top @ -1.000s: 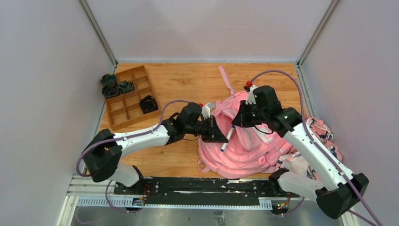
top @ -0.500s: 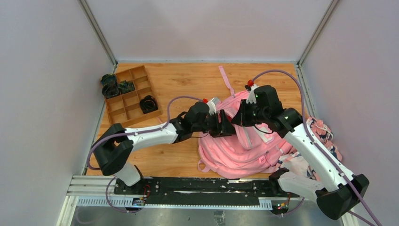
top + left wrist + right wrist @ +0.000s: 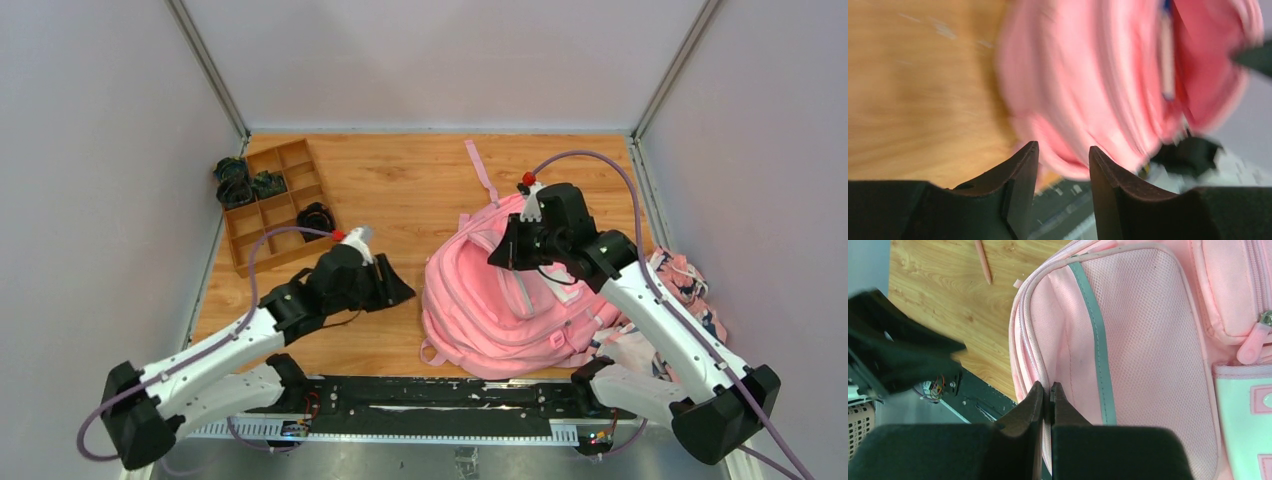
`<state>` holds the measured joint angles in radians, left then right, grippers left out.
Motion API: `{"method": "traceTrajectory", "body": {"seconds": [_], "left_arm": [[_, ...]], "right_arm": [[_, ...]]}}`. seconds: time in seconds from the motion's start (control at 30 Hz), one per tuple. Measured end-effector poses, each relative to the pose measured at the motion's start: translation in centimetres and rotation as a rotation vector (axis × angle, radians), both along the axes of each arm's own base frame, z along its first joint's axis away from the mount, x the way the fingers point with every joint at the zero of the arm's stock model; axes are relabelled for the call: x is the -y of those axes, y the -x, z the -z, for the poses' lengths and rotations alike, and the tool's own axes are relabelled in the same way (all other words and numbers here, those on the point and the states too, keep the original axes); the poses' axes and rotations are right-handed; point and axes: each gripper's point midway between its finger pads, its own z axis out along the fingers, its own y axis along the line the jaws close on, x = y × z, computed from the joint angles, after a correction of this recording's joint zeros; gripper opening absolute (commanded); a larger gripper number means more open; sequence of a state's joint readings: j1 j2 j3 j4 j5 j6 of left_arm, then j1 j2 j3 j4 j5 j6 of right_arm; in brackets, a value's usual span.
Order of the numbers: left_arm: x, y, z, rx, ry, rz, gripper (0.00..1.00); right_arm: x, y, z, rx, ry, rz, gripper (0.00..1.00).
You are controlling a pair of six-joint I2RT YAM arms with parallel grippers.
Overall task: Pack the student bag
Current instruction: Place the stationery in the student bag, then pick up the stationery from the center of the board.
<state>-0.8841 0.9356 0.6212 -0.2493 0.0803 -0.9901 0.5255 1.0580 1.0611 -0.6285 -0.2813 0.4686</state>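
Observation:
My left gripper moves away from the bag [image 3: 510, 305] next, tips down and lowers onto the salmon-pink pen, as that lies on the tabletop below it.
The pink student bag [image 3: 510, 305] lies on the wooden table, right of centre. My right gripper [image 3: 503, 252] is shut on the fabric edge by the bag's zipper [image 3: 1047, 386] and holds the flap of the bag [image 3: 1148, 340] up. My left gripper [image 3: 397, 291] is open and empty, just left of the bag and not touching it. In the blurred left wrist view its jaws [image 3: 1063, 152] stand apart, facing the bag [image 3: 1108, 85]. A thin white and blue pen-like thing [image 3: 1166, 50] shows among the bag's folds.
A wooden divided tray [image 3: 262, 220] with black items stands at the back left. A pink-white-navy cloth bundle [image 3: 690, 290] lies at the right wall. A pink strap [image 3: 480, 170] trails behind the bag. A pink pencil [image 3: 983, 262] lies on the table.
My left gripper held a white and blue pen at the bag's opening; it has now drawn back left, open and without the pen. The right gripper has kept its hold.

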Motion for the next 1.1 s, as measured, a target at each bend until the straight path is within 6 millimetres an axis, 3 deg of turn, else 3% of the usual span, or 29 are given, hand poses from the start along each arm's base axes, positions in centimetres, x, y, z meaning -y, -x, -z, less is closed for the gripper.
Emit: {"method": "traceTrajectory", "body": {"seconds": [0.1,0.2,0.27,0.37,0.5,0.67,0.8,0.87,0.9,0.93,1.1], "left_arm": [[-6.1,-3.7,1.1,0.032,-0.092,-0.246,0.60],[-11.4,-6.0,4.0,0.007,-0.216,-0.446,0.61],[-13.8,-6.8,6.4,-0.040,-0.318,-0.528,0.60],[-15.5,-7.3,9.9,-0.114,-0.468,-0.568,0.58],[-16.1,-8.3,12.4,-0.189,-0.598,-0.569,0.57],[-15.4,-10.5,13.5,-0.208,-0.624,-0.575,0.55],[-15.2,-12.3,13.7,-0.199,-0.635,-0.600,0.46],[-15.3,-13.4,13.7,-0.198,-0.647,-0.624,0.30],[-15.4,-13.8,13.8,-0.199,-0.653,-0.636,0.12],[-15.6,-14.1,13.8,-0.198,-0.658,-0.648,0.00],[-15.5,-14.3,13.6,-0.200,-0.643,-0.645,0.00]], "right_arm": [[-0.1,0.1,0.4,-0.009,-0.004,-0.003,0.00],[-0.1,0.1,0.5,-0.011,-0.007,-0.002,0.00],[-0.1,0.2,0.5,-0.009,-0.010,-0.001,0.00],[0.0,0.3,0.4,-0.002,-0.014,0.002,0.00],[0.1,0.6,0.4,0.005,-0.022,0.005,0.00],[0.4,1.0,0.9,0.006,-0.027,0.013,0.00],[0.4,1.1,1.2,0.002,-0.031,0.017,0.00],[0.4,1.1,1.2,0.003,-0.032,0.018,0.00],[0.4,1.1,1.2,0.004,-0.032,0.018,0.00],[0.5,1.1,1.2,0.004,-0.031,0.019,0.00],[0.6,1.0,1.2,0.009,-0.024,0.028,0.00]]}}
